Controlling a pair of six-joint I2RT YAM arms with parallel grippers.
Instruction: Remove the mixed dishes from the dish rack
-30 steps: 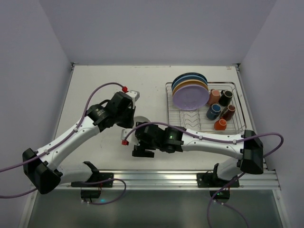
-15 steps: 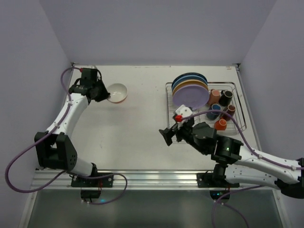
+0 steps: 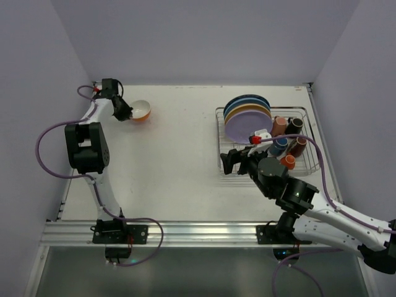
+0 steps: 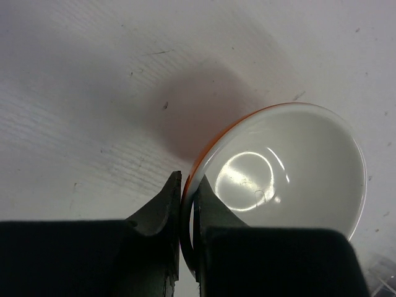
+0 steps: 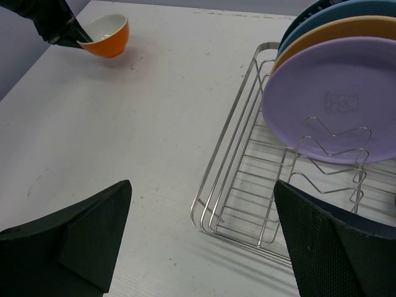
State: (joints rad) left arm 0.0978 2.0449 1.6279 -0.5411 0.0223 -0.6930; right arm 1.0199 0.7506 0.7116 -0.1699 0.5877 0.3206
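My left gripper holds the bowl's rim, and the orange bowl still hangs above its shadow. My left gripper will lower to the bare table just below and let go of the rim.
The small orange bowl with its white inside hangs tilted low over the table's far left. My left gripper is shut on its rim, one finger inside and one outside. The silver wire dish rack stands at the right and holds upright plates: lilac in front, then yellow and blue. Several small mugs sit in its right half. My right gripper is open over the rack's near left corner, holding nothing.
White walls close the table on the left, back and right. Bare tabletop lies between the bowl and the rack. The left arm's elbow stands along the left edge. The right arm reaches in from the near right.
The left arm has swung the bowl from the table's middle to the far left corner. The right gripper has drawn back right to the rack's near left corner, jaws wide.
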